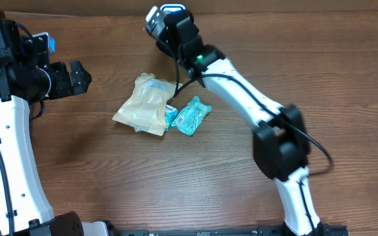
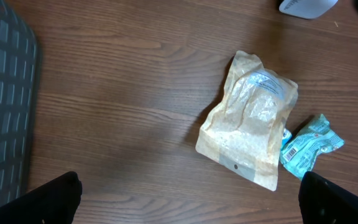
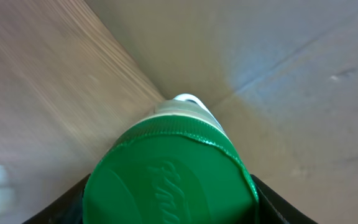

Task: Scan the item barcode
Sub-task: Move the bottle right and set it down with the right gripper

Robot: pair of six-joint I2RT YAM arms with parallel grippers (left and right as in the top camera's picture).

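The robot's right gripper is next going to swing the bottle it holds back toward the right in the overhead view, then bring it down onto empty wood past the teal packet to release it.
My right gripper (image 1: 157, 19) is at the far edge of the table, shut on a white bottle with a green cap (image 3: 169, 180). The cap fills the right wrist view between the two black fingers (image 3: 73, 202). No barcode shows on the scanner. In the left wrist view a white scanner (image 2: 304, 6) peeks in at the top right. My left gripper (image 1: 83, 75) hovers at the left, open and empty, its fingertips (image 2: 58, 199) wide apart over bare wood.
A beige pouch (image 1: 146, 105) lies mid-table, with a teal packet (image 1: 192, 116) touching its right side. The packet carries a white barcode label (image 2: 297, 149). A dark gridded surface (image 2: 2, 106) lies left of the left gripper.
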